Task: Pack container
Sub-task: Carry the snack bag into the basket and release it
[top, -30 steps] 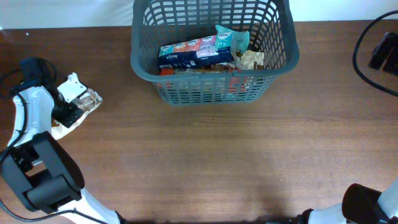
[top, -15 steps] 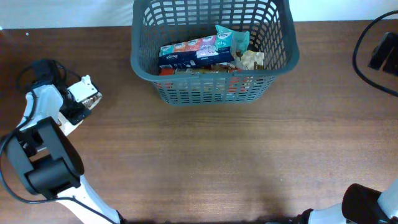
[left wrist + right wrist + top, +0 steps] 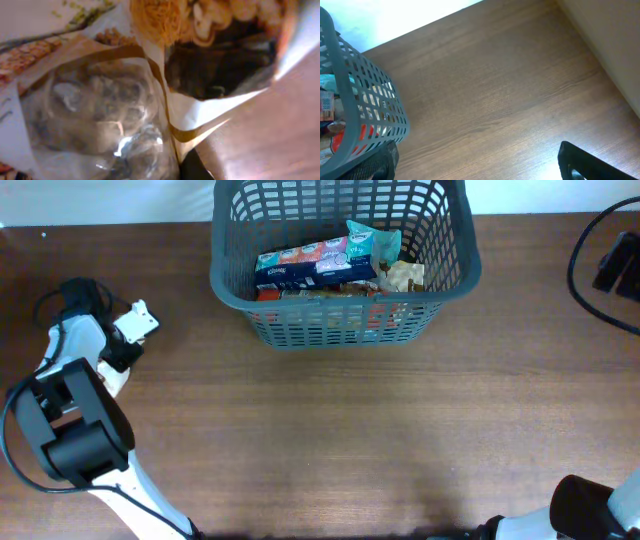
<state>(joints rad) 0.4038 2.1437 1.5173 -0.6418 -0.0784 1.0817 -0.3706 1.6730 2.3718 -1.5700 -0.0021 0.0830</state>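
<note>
My left gripper holds the snack packet. It will next lift the packet away from my base across the container's rim, then bring it down over the blue-and-pink pack's nearer end (image 3: 273, 271).
The container (image 3: 342, 330), a large dark grey lattice basket, stands at the back middle of the table with several packets inside, among them a blue-and-pink pack (image 3: 300, 265) and a teal packet (image 3: 362, 244). Far left, my left gripper (image 3: 125, 345) is shut on a white and brown snack packet (image 3: 142, 322). That packet (image 3: 100, 100) fills the left wrist view with its clear window and printed food picture. My right gripper (image 3: 480, 167) hangs open over bare wood, right of the container's corner (image 3: 365, 100), with nothing between its fingers.
A black cable and a black part of the right arm hang at the back right edge. The right arm's base (image 3: 595, 510) sits at the front right corner. Brown wooden table (image 3: 350, 440) stretches between the basket and the front edge.
The left gripper has shifted slightly to the right and its jaws have shut on the snack packet, which now shows less from above. The right arm and the basket have not moved.
</note>
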